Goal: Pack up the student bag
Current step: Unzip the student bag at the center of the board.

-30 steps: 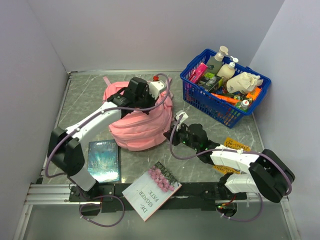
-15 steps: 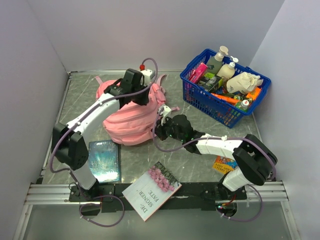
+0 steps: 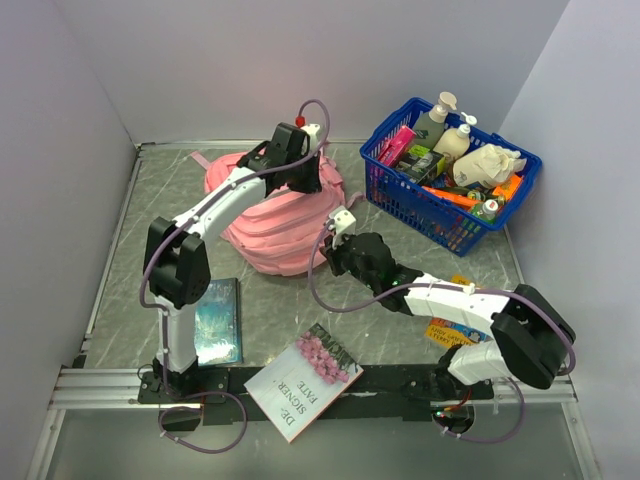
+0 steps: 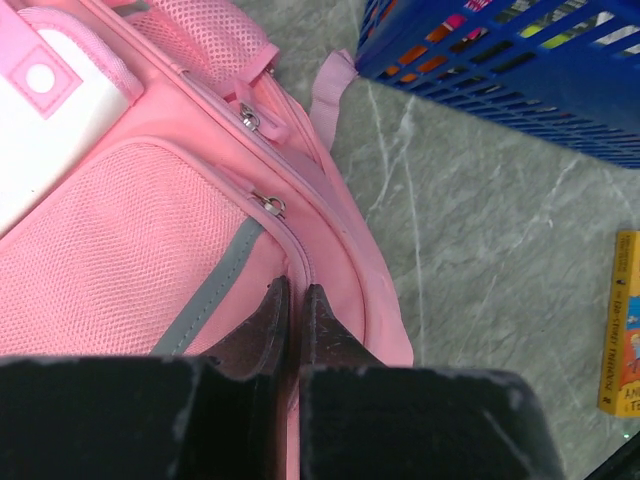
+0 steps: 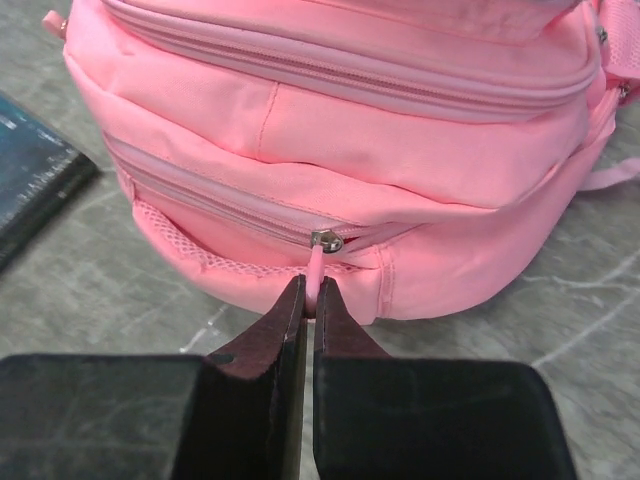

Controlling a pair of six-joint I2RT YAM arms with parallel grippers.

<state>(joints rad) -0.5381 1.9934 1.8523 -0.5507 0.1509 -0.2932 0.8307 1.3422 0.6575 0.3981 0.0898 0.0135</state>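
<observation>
Next, the right gripper draws the tab along the lower pocket's zipper, still closed past the slider point(image 5: 325, 240), toward the dark book, then releases the tab.
The student bag point(image 3: 275, 220), a pink fabric backpack, lies at the middle of the table with its front pockets toward the arms. My left gripper point(image 3: 303, 182) is at the bag's far right top. In the left wrist view it point(image 4: 293, 296) is shut, pinching pink fabric beside a zipper seam of the bag point(image 4: 120, 250). My right gripper point(image 3: 328, 258) is at the bag's near right side. In the right wrist view it point(image 5: 310, 292) is shut on the pink pull tab hanging from a metal zipper slider point(image 5: 325, 240) on the bag's point(image 5: 330, 130) lower pocket.
A blue plastic basket point(image 3: 392, 200) full of bottles and packets stands at the back right, close to the bag point(image 4: 520, 70). A dark book point(image 3: 218, 320) point(image 5: 30, 185) lies near left, a white book point(image 3: 303, 385) at the front edge, a yellow book point(image 3: 455, 330) point(image 4: 625, 320) near right.
The left gripper has carried the bag's top toward the back right, shifting the bag. The right gripper has stayed at the bag's lower pocket, shut on the zipper pull.
</observation>
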